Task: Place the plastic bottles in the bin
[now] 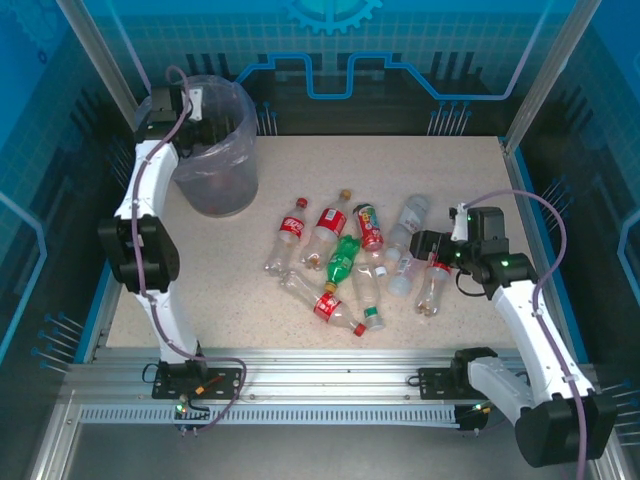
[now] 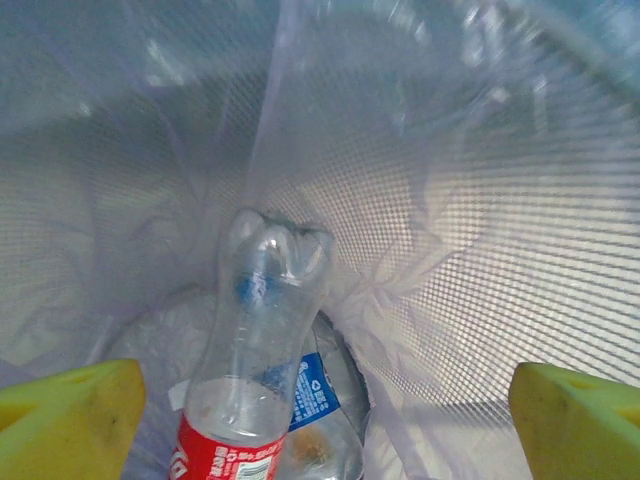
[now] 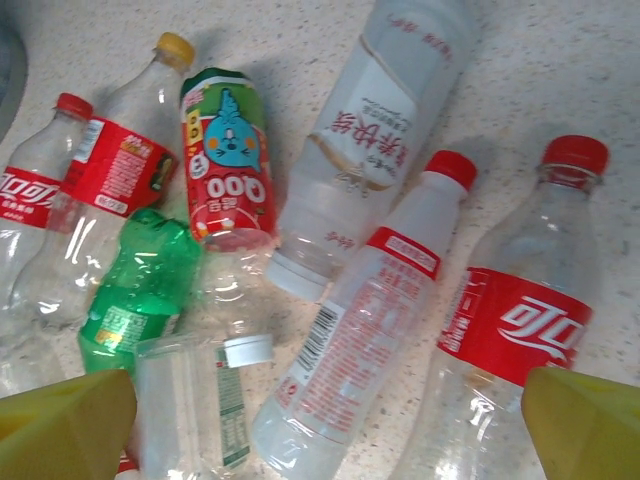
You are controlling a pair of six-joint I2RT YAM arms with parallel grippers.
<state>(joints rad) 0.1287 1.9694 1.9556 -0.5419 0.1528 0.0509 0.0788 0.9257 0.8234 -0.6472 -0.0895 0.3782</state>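
Note:
The right gripper draws back and lowers onto the red-labelled cola bottle's clear lower body next, as it lies below and back from the open fingers.
The grey bin with its crinkly bag stands at the table's far left. My left gripper hangs open over its mouth. Inside the bin, a clear red-labelled bottle leans on a blue-labelled one, free of the wide-apart yellow fingers. Several plastic bottles lie loose mid-table. My right gripper hovers open at their right edge. Below it lie a red-capped clear bottle, a red-labelled cola bottle, a green bottle and a white-capped one.
The bag liner drapes the bin's inner wall. A large clear bottle, a cartoon-labelled bottle and a gold-capped one lie farther out. Metal frame posts stand at the table's corners.

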